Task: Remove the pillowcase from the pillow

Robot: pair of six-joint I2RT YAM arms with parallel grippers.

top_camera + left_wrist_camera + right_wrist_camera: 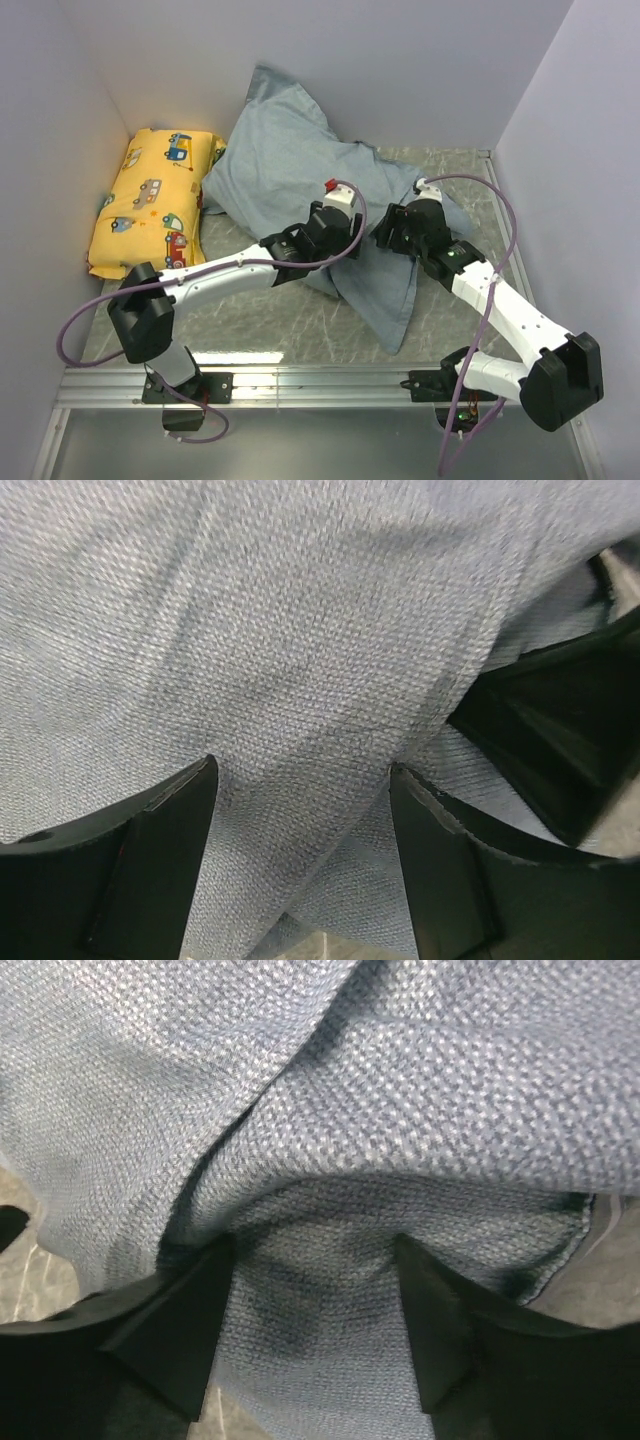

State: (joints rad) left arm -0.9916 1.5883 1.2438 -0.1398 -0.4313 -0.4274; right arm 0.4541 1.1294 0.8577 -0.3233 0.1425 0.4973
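The left gripper, its open fingers straddling the pillowcase's fold (pixel 356 798), shifts slightly toward the right gripper next, since the fold's edge lies close by one finger.
The pillowcase (pixel 290 160) shows its light blue-grey side and lies across the middle of the table, one corner propped against the back wall. The pillow is outside it. My left gripper (pixel 352 232) and right gripper (pixel 388 232) meet nose to nose on the case's near fold. In the left wrist view the gripper (pixel 300 765) is open, with the fabric (pixel 300 630) filling the gap between the fingers. In the right wrist view the gripper (pixel 315 1245) is open too, pressed into a bulge of the cloth (pixel 400 1080). The right gripper's black body (pixel 560 730) shows in the left wrist view.
A yellow pillow printed with cartoon cars (pixel 155 200) lies at the back left against the wall. White walls close in the left, back and right. The marbled table top (pixel 250 320) runs to a metal rail (pixel 320 380) at the near edge.
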